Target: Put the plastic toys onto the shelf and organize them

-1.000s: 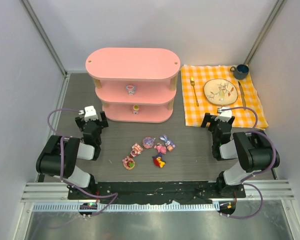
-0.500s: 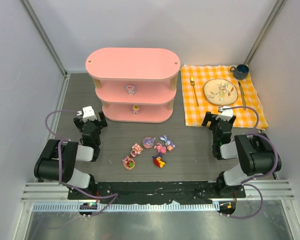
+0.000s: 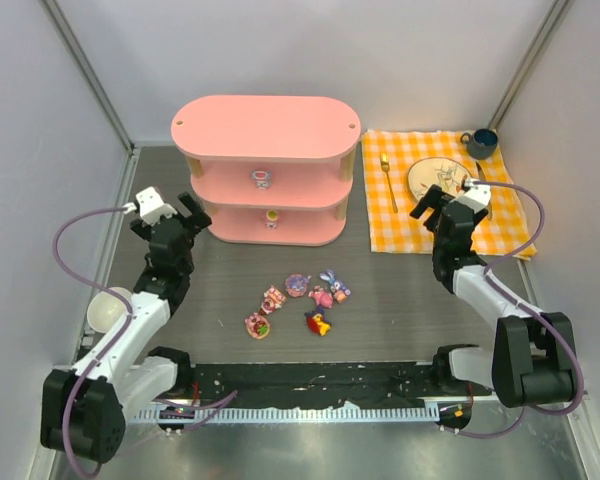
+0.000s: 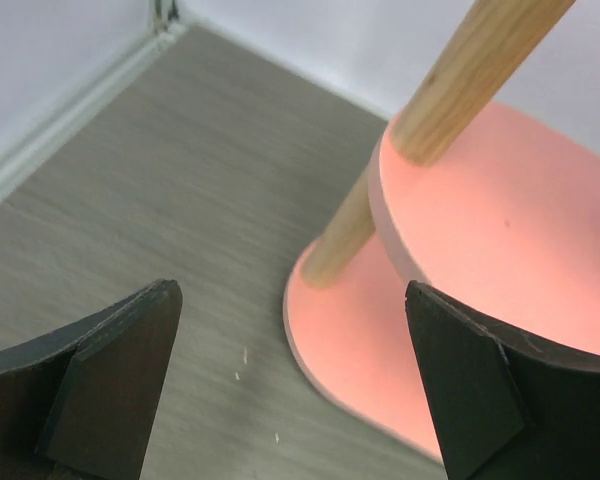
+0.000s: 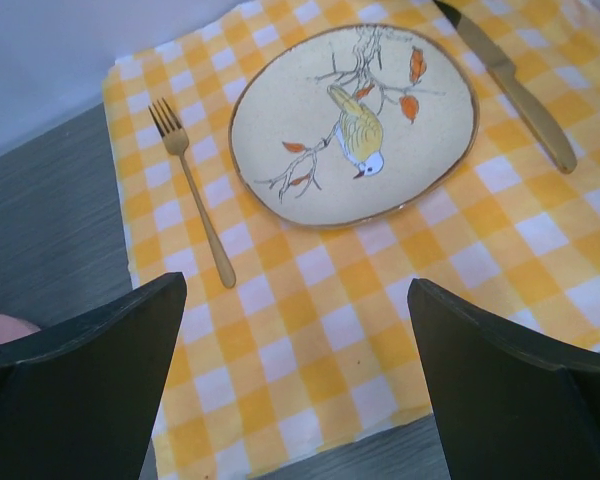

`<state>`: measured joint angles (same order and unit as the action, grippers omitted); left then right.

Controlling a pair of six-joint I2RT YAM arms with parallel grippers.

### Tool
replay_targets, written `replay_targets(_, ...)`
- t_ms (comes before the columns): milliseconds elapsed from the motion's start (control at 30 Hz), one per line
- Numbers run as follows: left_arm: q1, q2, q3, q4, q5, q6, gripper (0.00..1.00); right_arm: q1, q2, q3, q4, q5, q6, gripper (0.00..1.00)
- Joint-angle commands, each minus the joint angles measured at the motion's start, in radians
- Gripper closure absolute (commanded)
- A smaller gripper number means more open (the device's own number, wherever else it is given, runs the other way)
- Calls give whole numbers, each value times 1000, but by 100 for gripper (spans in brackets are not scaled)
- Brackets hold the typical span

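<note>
My right gripper swings left in the top view and lowers onto the unshelved round toy's purple top next.
The pink three-tier shelf (image 3: 265, 130) stands at the back centre. One small toy (image 3: 262, 179) sits on its middle board and another (image 3: 271, 216) on its bottom board. Several plastic toys lie on the grey table in front of it: a blue-purple bunny (image 3: 330, 283), pink ones (image 3: 272, 300) (image 3: 257, 325) and a red-yellow one (image 3: 318, 322). My left gripper (image 3: 175, 212) (image 4: 290, 295) is open beside the shelf's left end (image 4: 500, 240), holding nothing. Over the near edge of the orange checked cloth (image 3: 500, 215), my right gripper (image 3: 448, 202) (image 5: 295, 285) is open and empty too.
On the cloth (image 5: 310, 330) lie a bird-painted plate (image 5: 355, 120), a fork (image 5: 193, 190) and a knife (image 5: 510, 85); a dark blue cup (image 3: 480, 142) stands at its far corner. A white bowl (image 3: 108, 310) sits by my left arm. Walls close in left and right.
Both arms have unfolded from their crouched pose. The left gripper moved left and back toward the shelf's end; the right gripper moved out over the cloth. The white bowl now shows.
</note>
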<state>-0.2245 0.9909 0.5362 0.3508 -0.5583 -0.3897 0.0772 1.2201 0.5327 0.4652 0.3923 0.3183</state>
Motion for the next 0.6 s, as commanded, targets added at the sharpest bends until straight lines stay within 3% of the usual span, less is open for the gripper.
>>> replay_targets(0,-3,-75,5,-320,156,-233,0,6,-20,39,-221,-79,128,0)
replay_targets(167,-3,-167,-16,-418,273,-348,0,6,-59,62,-328,-185,195,0)
replay_targets(433,-3,-345,-64,-500,468,-348,0,25,-85,75,-390,-355,309,3)
replay_targets(467,-4,-389,-85,-500,484,-354,0,82,-94,69,-387,-346,315,4)
replay_targets(533,-4,-420,-105,-501,497,-347,0,197,-122,72,-390,-189,295,5)
replay_targets(567,-7,-432,-120,-501,506,-327,0,313,-122,81,-402,-129,288,4)
